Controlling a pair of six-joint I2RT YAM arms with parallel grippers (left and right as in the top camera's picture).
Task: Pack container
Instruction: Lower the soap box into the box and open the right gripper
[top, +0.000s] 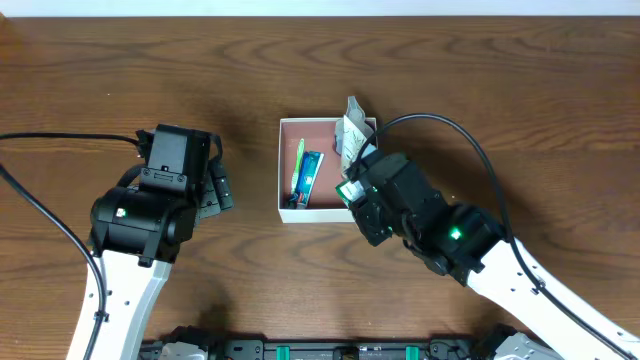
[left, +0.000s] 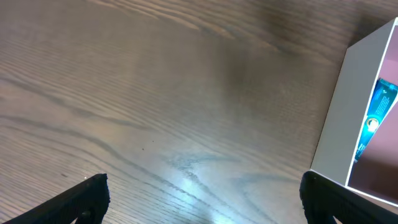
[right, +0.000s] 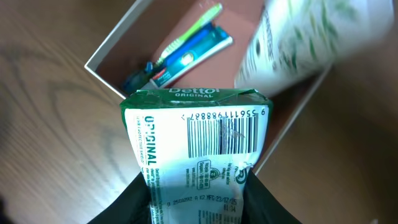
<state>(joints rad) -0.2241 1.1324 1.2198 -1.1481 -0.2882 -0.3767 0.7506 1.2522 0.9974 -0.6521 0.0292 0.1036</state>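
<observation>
I will turn my right gripper, move it over the bare spot and lower the carton (right: 198, 146) to release it there, because the container's bottom (right: 202, 78) is bare beside the blue toothpaste tube.
The container (top: 288, 160) is a square shallow box with white walls and a pink-brown inside, at the table's middle. A green toothbrush (top: 298, 162) and a blue toothpaste tube (top: 309, 178) lie in it; a white-and-green tube (top: 352, 130) leans on its far right rim. My right gripper (top: 357, 190) is shut on a green-and-white Dettol soap carton (right: 198, 146), held over the container's near right corner (right: 102, 71). My left gripper (top: 215, 185) is open and empty, left of the container (left: 360, 106).
Black cables run from both arms across the brown wooden table (top: 120, 80). The right arm's body (top: 450, 235) lies right of the container.
</observation>
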